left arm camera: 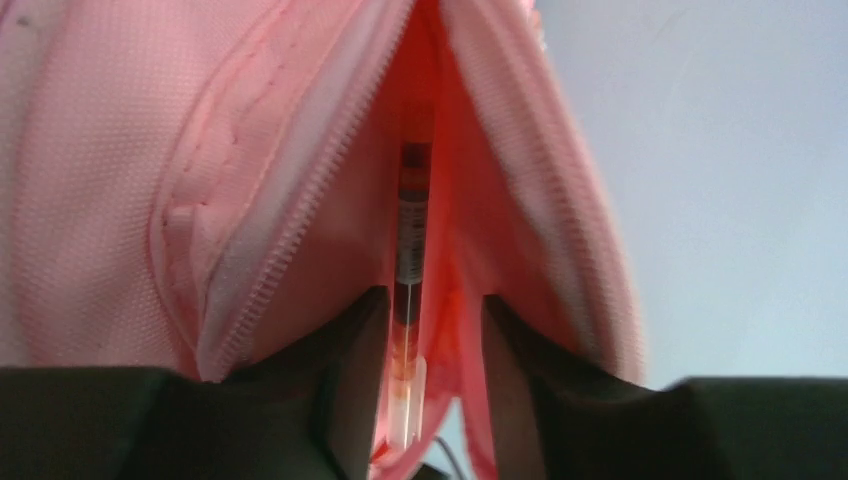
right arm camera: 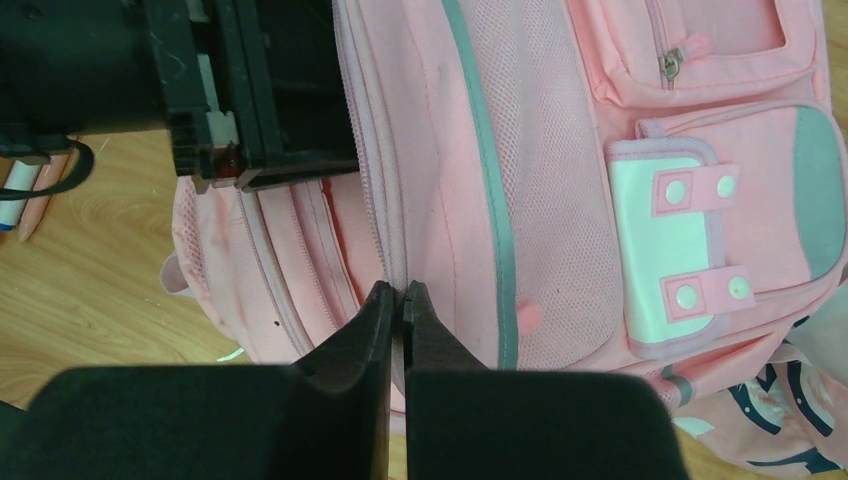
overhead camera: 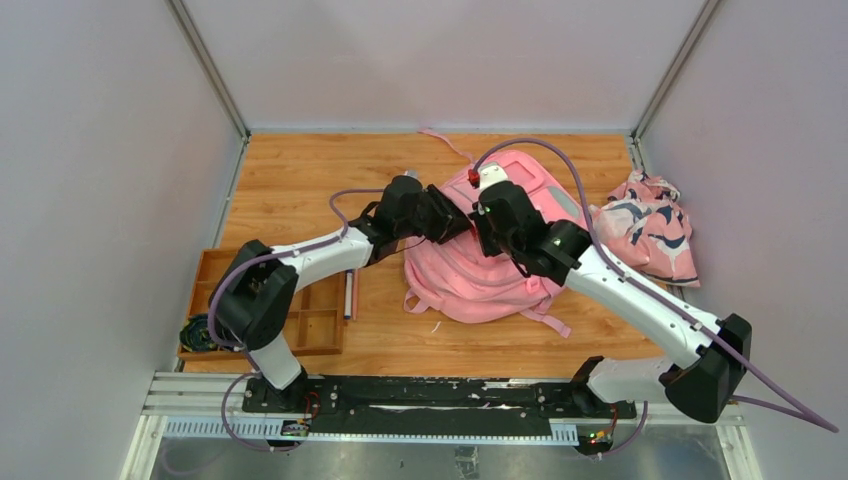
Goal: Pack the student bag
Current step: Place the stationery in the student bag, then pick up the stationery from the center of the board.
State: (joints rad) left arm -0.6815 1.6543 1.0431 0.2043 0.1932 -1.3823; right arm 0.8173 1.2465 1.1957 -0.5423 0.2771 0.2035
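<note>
Next, my left gripper will draw out of the bag [overhead camera: 480, 275], back toward the tray and down onto the pink pen [overhead camera: 355, 294] beside it, since that pen still lies unpacked.
The student bag [overhead camera: 480, 275], a pink backpack, lies in the middle of the table. My left gripper [overhead camera: 455, 220] is pushed into its open zipped mouth. In the left wrist view the bag [left arm camera: 100, 150] gapes, and a clear-barrelled pen [left arm camera: 412, 230] lies inside the opening between the fingers of my left gripper [left arm camera: 435, 300], which stand apart. My right gripper [right arm camera: 397, 290] is shut on the zipper edge of the bag [right arm camera: 560, 150], holding it up. It also shows in the top view [overhead camera: 483, 225]. The white-pink patch [right arm camera: 665, 250] faces the right wrist camera.
A wooden compartment tray [overhead camera: 215, 275] sits at the left front, with a pen [overhead camera: 348, 295] on the table beside it. A pink cloth with navy-white pattern [overhead camera: 650, 235] lies right of the bag. Walls close in the table on three sides.
</note>
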